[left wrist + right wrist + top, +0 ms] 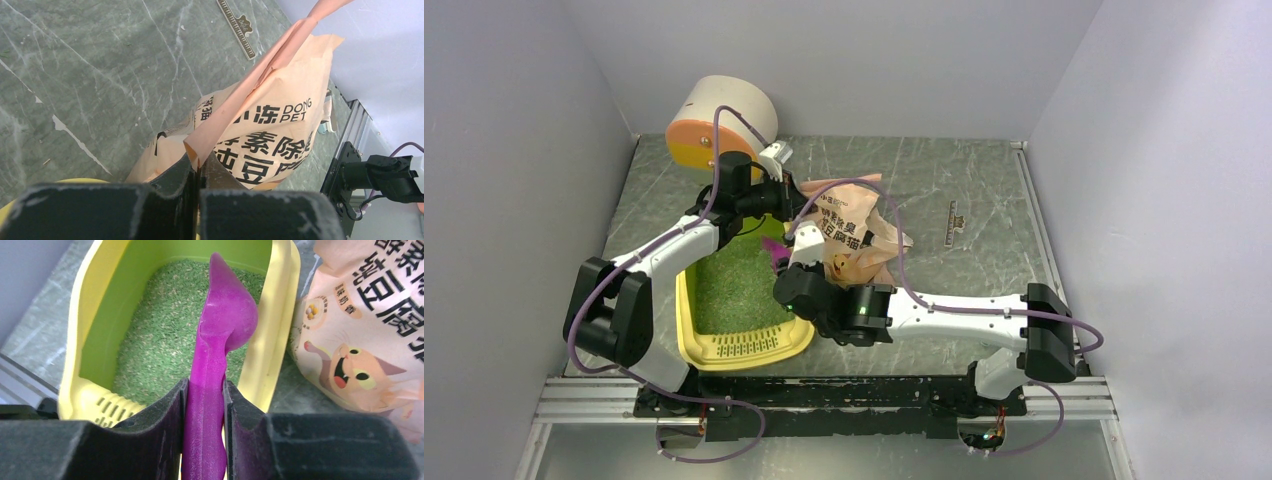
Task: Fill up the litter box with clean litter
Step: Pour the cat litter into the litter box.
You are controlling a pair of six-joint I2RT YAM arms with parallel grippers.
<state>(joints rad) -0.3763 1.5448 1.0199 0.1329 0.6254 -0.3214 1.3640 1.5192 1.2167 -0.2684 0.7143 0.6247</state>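
My right gripper is going to swing past the bag (856, 225) next and then down, freeing the scoop, because bare tabletop by the metal strip lies to its right in the top view.
The yellow litter box (746, 350) (281, 315) lies at the front left, its slotted grille toward the arm bases. Green clean litter (732, 285) (160, 340) covers its floor. My right gripper (799, 262) (205, 390) is shut on the handle of a magenta scoop (226, 322). The scoop's bowl hangs over the litter beside the box's right wall, and its inside is hidden from me. My left gripper (790, 196) (200, 165) is shut on the top edge of the pink-beige bag (856, 225) (272, 125), which stands just right of the box.
A white cylinder with an orange end (720, 120) lies at the back left corner. A thin metal strip (952, 224) (239, 25) lies on the marbled table right of the bag. Walls close in the left, back and right sides.
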